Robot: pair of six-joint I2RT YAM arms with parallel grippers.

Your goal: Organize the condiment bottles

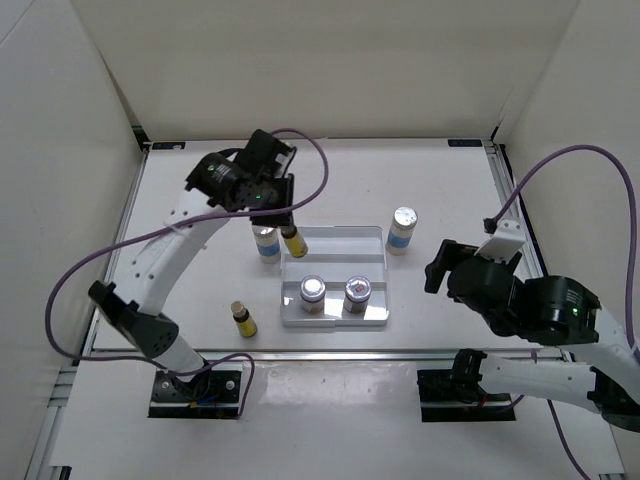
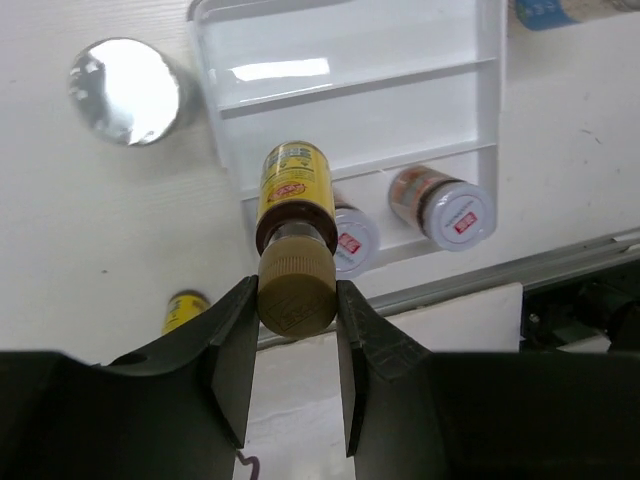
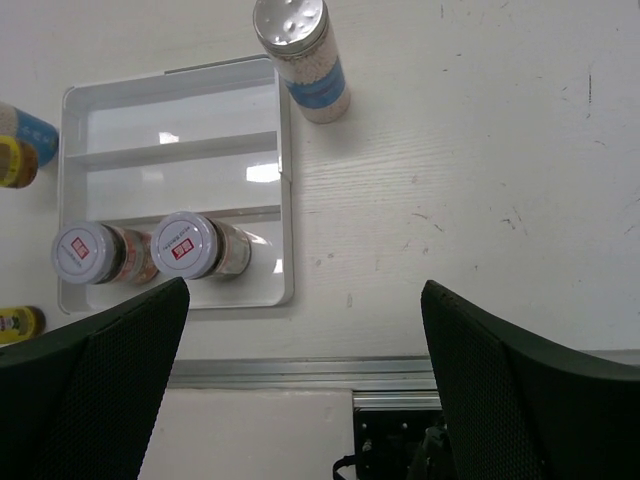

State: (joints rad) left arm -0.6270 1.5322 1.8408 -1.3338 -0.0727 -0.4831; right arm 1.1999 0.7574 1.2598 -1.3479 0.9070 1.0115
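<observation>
The tray's middle step behind the farther jar (image 1: 357, 269) (image 2: 432, 118) is empty, so I need to move my left gripper to the right in the top view, then down over that step to let go.
My left gripper (image 1: 283, 215) is shut on the dark cap of a thin yellow bottle (image 2: 295, 185), held upright at the white tray's (image 1: 335, 243) back left corner; the fingers (image 2: 235, 340) clamp the cap. Two red-labelled silver-lidded jars (image 1: 312, 293) (image 1: 357, 292) stand in the tray's front row. One white blue-banded bottle (image 1: 266, 243) stands just left of the tray, the other (image 1: 402, 230) at its right. The second yellow bottle (image 1: 242, 318) stands on the table front left. My right gripper (image 1: 440, 265) is open and empty, right of the tray; it also shows in the right wrist view (image 3: 305, 380).
The tray's middle and back steps (image 3: 180, 110) hold nothing. White walls enclose the table on three sides. A metal rail (image 3: 300, 372) runs along the near table edge. A purple cable (image 1: 310, 150) loops over the left arm.
</observation>
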